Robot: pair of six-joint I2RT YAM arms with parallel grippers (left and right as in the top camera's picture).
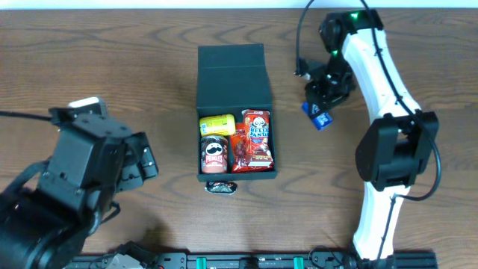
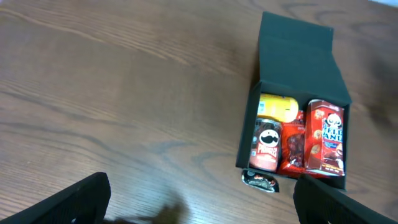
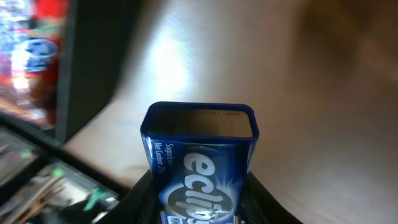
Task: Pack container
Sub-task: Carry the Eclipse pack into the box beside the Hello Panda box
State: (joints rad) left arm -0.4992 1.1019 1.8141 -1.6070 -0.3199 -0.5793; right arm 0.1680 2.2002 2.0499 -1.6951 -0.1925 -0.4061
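Observation:
The robot's right gripper will swing toward the container (image 1: 231,75) and go down over the red snack bag (image 1: 240,149) to let go of the tin, because the bag lies lower between the can and the box.
The container (image 1: 231,75), a dark square box with its lid folded back, sits mid-table and holds a yellow canister (image 1: 216,123), a Pringles can (image 1: 214,155), a red snack bag (image 1: 240,149) and a Hello Panda box (image 1: 258,138). A small dark wrapper (image 1: 222,187) lies on the table just outside its front wall. My right gripper (image 1: 320,108) hangs above the table to the right of the container, shut on a blue Eclipse mint tin (image 3: 199,168). My left gripper (image 1: 146,161) stands open at the left, away from the container (image 2: 298,68), with nothing between its fingers (image 2: 74,199).
The wood table (image 1: 112,67) runs to a white edge at the far side. A black rail with cables (image 1: 246,260) lines the near edge. The right arm's white links (image 1: 381,90) rise over the table's right part.

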